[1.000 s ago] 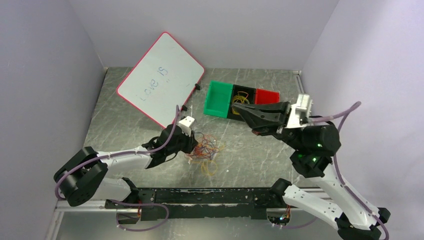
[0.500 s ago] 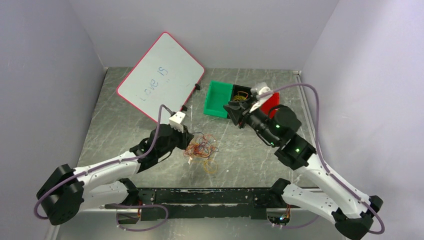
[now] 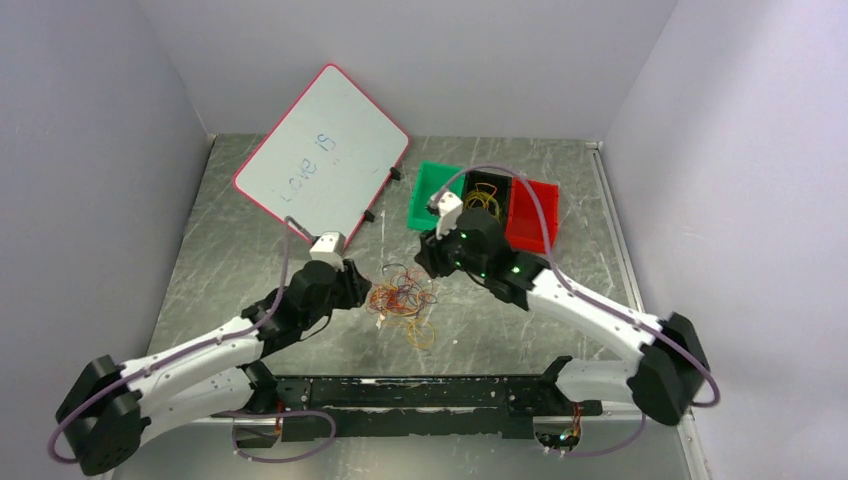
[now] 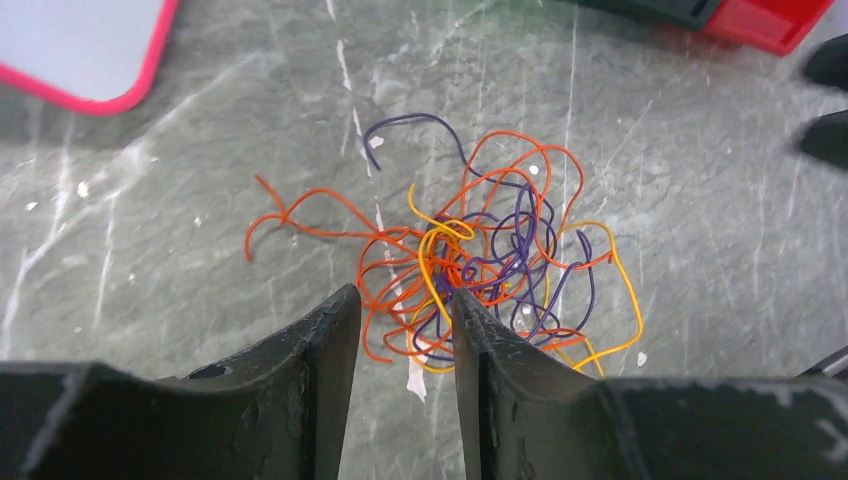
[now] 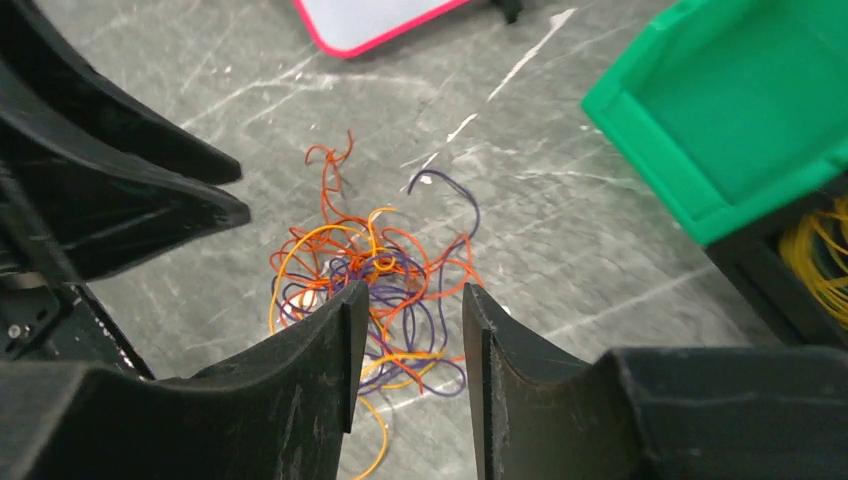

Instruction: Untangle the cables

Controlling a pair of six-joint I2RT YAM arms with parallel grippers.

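I will next move my right gripper to the left in the top view, then down onto the orange cable near its end [image 5: 332, 160], which sticks out of the heap of cables.
The cables [image 3: 404, 297] lie in a tangled bunch of thin orange, yellow and purple loops on the grey table. They show in the left wrist view [image 4: 470, 260] and the right wrist view [image 5: 375, 275] too. My left gripper [image 3: 362, 287] sits just left of the bunch, open and empty [image 4: 403, 300]. My right gripper [image 3: 428, 262] hangs just right of and above the bunch, open and empty [image 5: 410, 295]. A loose yellow loop [image 3: 422, 333] lies near the bunch's front side.
A green bin [image 3: 434, 198], a black bin [image 3: 487, 193] with yellow wires in it, and a red bin [image 3: 530, 215] stand in a row behind the cables. A red-edged whiteboard [image 3: 322, 157] leans at the back left.
My right arm has swung down and left from above the bins to the bunch's right side. My left gripper has risen and drawn slightly left at the bunch's left edge.
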